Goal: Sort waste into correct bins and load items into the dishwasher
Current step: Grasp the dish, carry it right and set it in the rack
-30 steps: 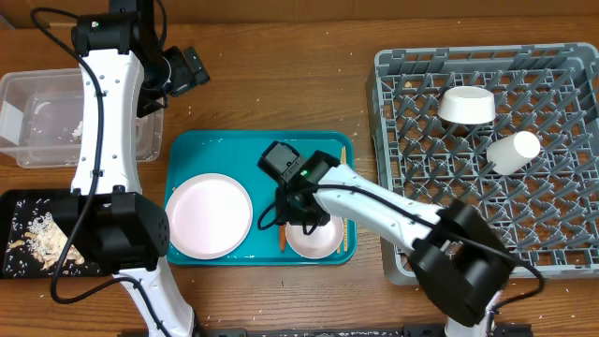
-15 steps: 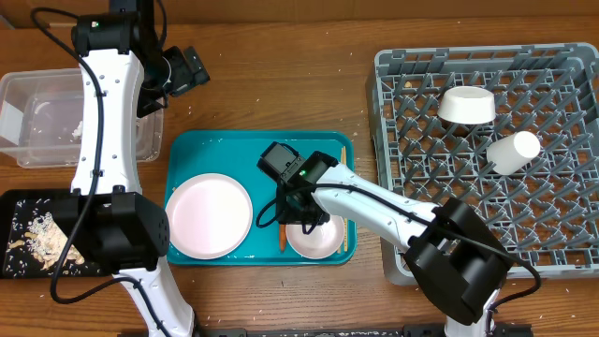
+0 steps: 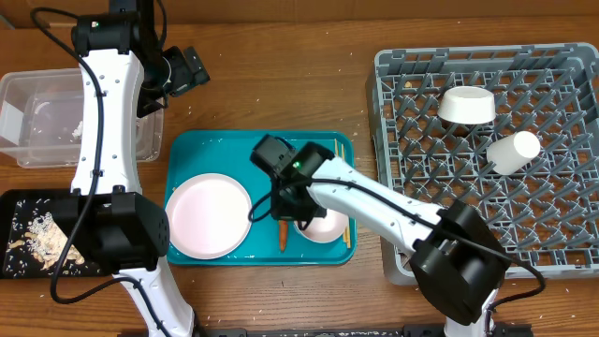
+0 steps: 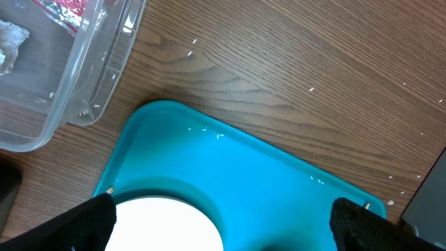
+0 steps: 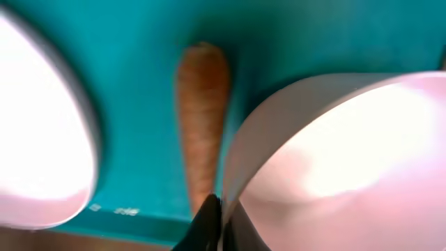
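My right gripper lifts across, lowers the bowl onto the rack's empty wires and releases next, since they lie to the gripper's right in the overhead view.
My right gripper [image 3: 292, 204] is shut on the left rim of a white bowl [image 3: 324, 225], which is tilted over the teal tray [image 3: 225, 150]. In the right wrist view the fingers [image 5: 209, 223] pinch the bowl's [image 5: 334, 139] thin wall. A small orange carrot [image 3: 283, 233] [image 5: 202, 104] lies on the tray just left of the bowl. The large pale plate [image 3: 209, 215] [image 5: 35, 125] sits at the tray's left. Chopsticks [image 3: 342, 152] lie along the tray's right edge. My left gripper [image 3: 197, 67] [image 4: 226, 226] hangs open, high above the tray's far left corner and the plate [image 4: 164, 226].
The grey dish rack [image 3: 552, 239] at the right holds an upturned white bowl [image 3: 467, 104] and a white cup [image 3: 513, 151]. A clear tub [image 3: 42, 126] [image 4: 83, 77] stands at the far left. In front of it, a black tray [image 3: 19, 201] holds food scraps.
My right gripper has shut on the bowl's rim and drawn it up and slightly back, tilting it. The carrot now shows more fully. The left arm has not moved.
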### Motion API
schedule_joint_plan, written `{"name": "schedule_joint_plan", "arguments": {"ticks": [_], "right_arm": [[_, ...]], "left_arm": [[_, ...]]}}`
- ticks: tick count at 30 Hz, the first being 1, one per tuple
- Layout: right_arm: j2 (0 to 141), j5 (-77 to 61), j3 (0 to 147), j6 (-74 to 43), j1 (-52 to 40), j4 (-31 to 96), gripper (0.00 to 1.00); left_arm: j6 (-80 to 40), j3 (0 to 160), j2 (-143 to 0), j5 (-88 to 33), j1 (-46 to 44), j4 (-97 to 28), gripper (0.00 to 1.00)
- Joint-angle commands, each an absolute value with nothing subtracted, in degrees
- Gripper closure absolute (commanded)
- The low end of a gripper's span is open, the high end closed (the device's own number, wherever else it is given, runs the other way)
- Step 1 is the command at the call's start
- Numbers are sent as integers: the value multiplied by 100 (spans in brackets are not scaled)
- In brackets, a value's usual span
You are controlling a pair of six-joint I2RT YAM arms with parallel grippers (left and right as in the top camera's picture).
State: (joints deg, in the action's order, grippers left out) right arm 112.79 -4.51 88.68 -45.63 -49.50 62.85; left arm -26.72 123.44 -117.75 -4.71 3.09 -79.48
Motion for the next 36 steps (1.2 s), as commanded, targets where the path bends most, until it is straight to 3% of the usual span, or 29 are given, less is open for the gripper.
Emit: {"name": "schedule_joint_plan", "arguments": {"ticks": [1, 10, 17, 27, 36], "right_arm": [[11205, -504, 9542, -4368, -4925, 6523, 96], [10610, -499, 11220, -3262, -4193, 7992, 96], [9929, -676, 11535, -2512, -2327, 8617, 96], [9874, -4342, 10984, 502, 556, 8984, 96], [9876, -6528, 9181, 2322, 1170, 8687, 96]], "left_arm": [[-2724, 12346, -11688, -493, 296, -7944, 0], [-2724, 12346, -11688, -493, 283, -7944, 0], [-2724, 12346, -11688, -493, 287, -7944, 0], [-2724, 12346, -11688, -493, 274, -7944, 0], [-2724, 12346, -11688, -493, 270, -7944, 0]]}}
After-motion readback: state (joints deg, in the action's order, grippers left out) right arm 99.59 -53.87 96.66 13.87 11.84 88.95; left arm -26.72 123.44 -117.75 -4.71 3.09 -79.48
